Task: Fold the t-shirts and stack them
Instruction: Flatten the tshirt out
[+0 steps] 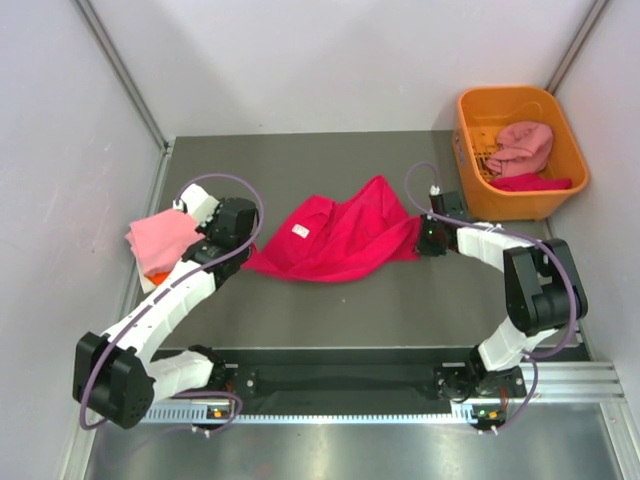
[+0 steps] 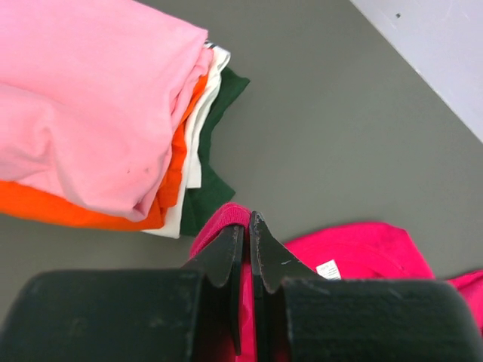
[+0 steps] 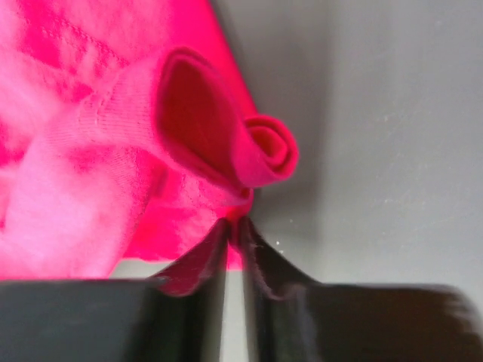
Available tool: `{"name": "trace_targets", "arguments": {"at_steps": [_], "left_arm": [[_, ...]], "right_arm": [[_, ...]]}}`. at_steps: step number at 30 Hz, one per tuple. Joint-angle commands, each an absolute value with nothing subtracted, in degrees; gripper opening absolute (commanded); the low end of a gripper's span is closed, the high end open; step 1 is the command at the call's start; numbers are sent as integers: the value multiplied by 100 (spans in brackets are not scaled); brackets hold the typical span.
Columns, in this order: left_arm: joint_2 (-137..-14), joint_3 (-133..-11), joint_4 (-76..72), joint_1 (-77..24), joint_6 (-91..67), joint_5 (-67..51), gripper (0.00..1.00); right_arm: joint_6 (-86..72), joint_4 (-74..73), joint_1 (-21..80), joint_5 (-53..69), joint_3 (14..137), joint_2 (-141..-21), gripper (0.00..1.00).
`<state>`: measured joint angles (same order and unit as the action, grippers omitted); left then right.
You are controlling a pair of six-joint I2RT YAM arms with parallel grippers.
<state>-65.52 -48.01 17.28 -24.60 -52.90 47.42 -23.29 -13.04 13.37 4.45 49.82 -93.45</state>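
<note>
My left gripper's fold of crimson cloth (image 2: 219, 226) goes back toward my base over the bare tabletop by the shirt's near side next, stretching the crumpled shirt. Then the gripper releases.
A large crimson-pink t-shirt (image 1: 335, 235) lies crumpled mid-table, its white neck label (image 1: 299, 230) facing up. My left gripper (image 1: 249, 260) is at the shirt's left end, jaws shut on a fold of the crimson cloth (image 2: 219, 226) in the left wrist view, gripper (image 2: 247, 219). My right gripper (image 1: 418, 238) is at the shirt's right edge; in the right wrist view the gripper (image 3: 235, 222) pinches crimson fabric under a rolled hem (image 3: 268, 151). A stack of folded t-shirts (image 1: 160, 240) sits at the far left, light pink on top (image 2: 90, 105), then orange, white and dark green.
An orange plastic basket (image 1: 468, 150) stands at the back right, holding a dusty pink shirt (image 1: 522, 145) and a crimson piece (image 1: 530, 182). White walls close in the table on the left, back and right. The arm bases sit on a rail at the near edge.
</note>
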Motion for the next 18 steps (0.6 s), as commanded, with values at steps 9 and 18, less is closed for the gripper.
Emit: {"name": "trace_targets", "arguments": {"at_steps": [9, 18], "left_arm": [[-6108, -5177, 3540, -2426, -6256, 4378, 0], [-6029, -5142, 4781, -2426, -7031, 3079, 0]], "right_arm": [[-2478, -1555, 1196, 80, 4167, -7876, 0], [-2672, -2126, 502, -316, 3727, -6085, 0]]}}
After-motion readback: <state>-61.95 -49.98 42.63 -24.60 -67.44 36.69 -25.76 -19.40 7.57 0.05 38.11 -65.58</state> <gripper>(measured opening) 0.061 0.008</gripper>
